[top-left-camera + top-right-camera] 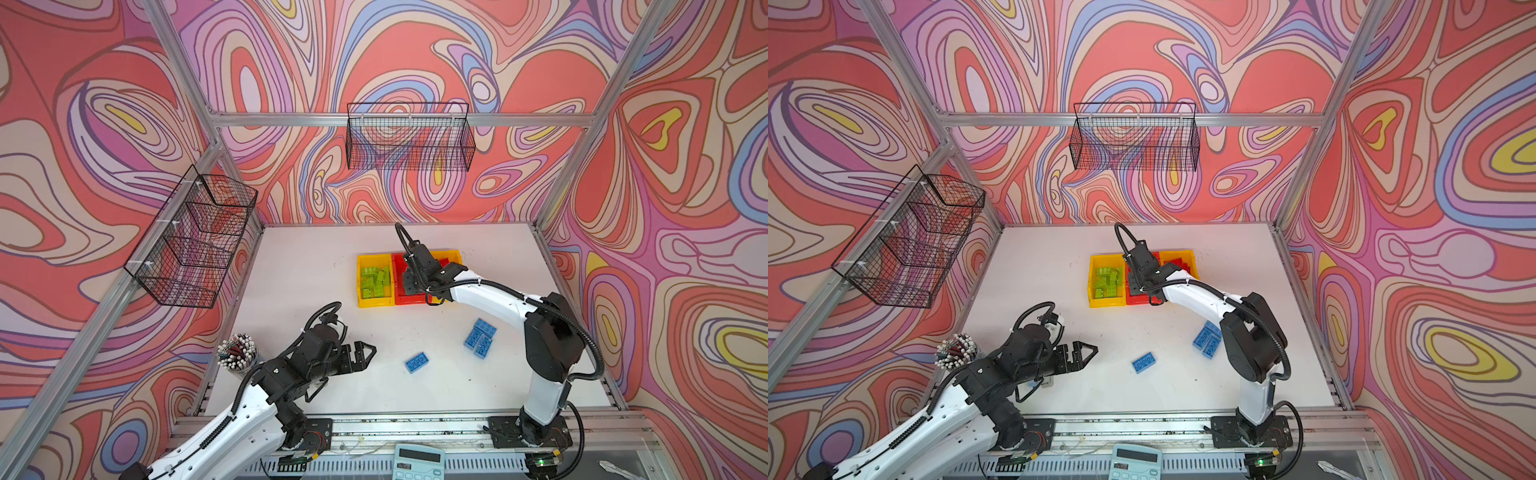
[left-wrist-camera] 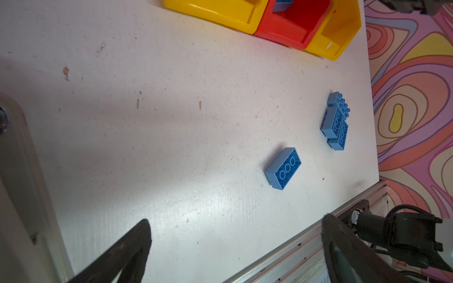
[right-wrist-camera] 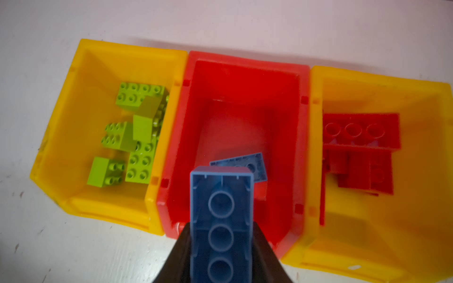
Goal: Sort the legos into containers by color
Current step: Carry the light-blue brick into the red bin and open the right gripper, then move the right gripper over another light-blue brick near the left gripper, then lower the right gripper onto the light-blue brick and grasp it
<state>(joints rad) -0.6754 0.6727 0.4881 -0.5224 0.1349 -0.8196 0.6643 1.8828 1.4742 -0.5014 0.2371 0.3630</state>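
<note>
The red bin's bottom, with a blue lego, is below and outward, so my right gripper should next reach outward, lower and release the blue brick.
Three containers stand side by side at the back of the table. The left yellow bin (image 3: 81, 73) holds several lime green legos (image 3: 139, 137). Inside the red bin (image 3: 245, 80) lies one blue lego (image 3: 255, 166), and the right yellow bin (image 3: 416, 98) holds red legos (image 3: 362, 152). My right gripper (image 3: 221, 225) is shut on a blue brick (image 3: 221, 208), underside towards the camera, above the red bin's near end. My left gripper (image 1: 371, 355) hovers open and empty at the front left. On the table lie a single blue brick (image 1: 417, 362) and a cluster of blue bricks (image 1: 480, 337).
A cup of pens (image 1: 237, 348) stands at the front left beside my left arm. Black wire baskets hang on the left wall (image 1: 195, 245) and on the back wall (image 1: 409, 137). A calculator (image 1: 419, 461) lies below the front rail.
</note>
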